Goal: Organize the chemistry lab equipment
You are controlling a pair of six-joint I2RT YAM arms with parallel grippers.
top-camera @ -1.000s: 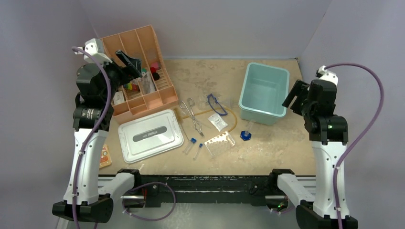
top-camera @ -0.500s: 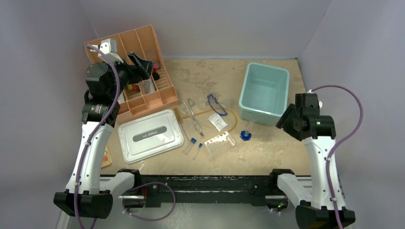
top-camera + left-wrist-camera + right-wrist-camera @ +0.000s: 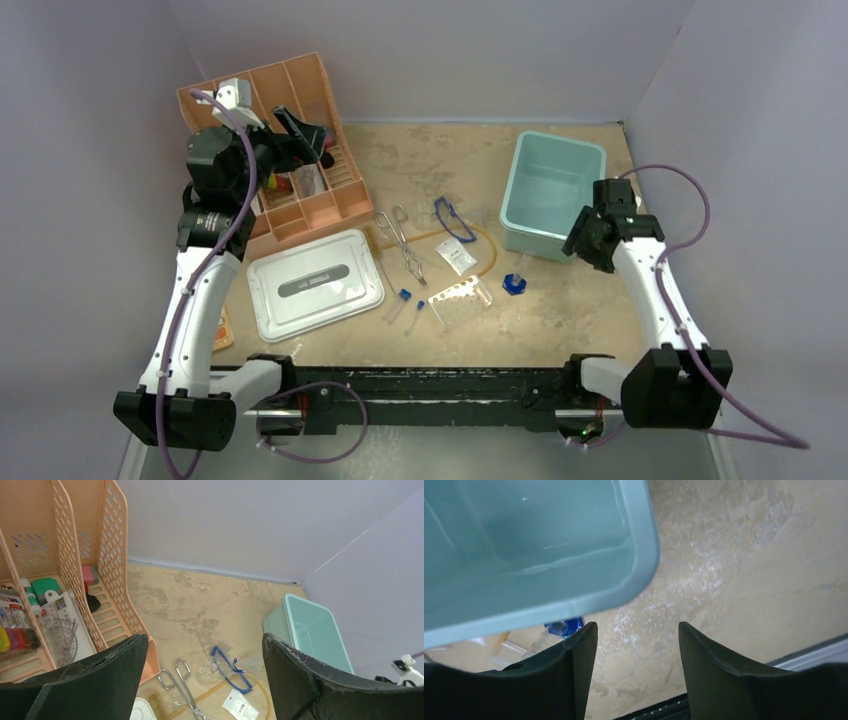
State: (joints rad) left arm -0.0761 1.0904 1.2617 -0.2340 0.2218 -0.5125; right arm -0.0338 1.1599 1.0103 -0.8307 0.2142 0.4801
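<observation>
The clear tube of the blue-based piece stands above its base, so my left gripper will next swing to the right in the top view and go down around that tube.
Loose lab items lie mid-table: metal forceps (image 3: 402, 240), blue-framed goggles (image 3: 453, 219), a tan rubber tube (image 3: 487, 250), a small packet (image 3: 456, 256), two blue-capped test tubes (image 3: 401, 304), a clear holed rack (image 3: 459, 301) and a blue-based piece (image 3: 514, 282). The forceps (image 3: 181, 686), goggles (image 3: 227, 667), tube (image 3: 260, 687) and packet (image 3: 240, 706) also show in the left wrist view. My left gripper (image 3: 305, 136) is open and empty, high over the orange organizer. My right gripper (image 3: 580, 243) is open and empty beside the teal bin's near right corner; the blue-based piece (image 3: 564, 627) shows past it.
An orange divided organizer (image 3: 285, 150) with markers and small items stands at the back left. A grey rectangular lid (image 3: 314, 283) lies in front of it. A teal bin (image 3: 552, 195) sits at the right, empty. A small card (image 3: 220, 328) lies at the left front edge.
My right arm has swung down and in toward the teal bin's near right corner. My left arm has lowered a little and moved slightly right over the organizer. The lab items have not moved.
</observation>
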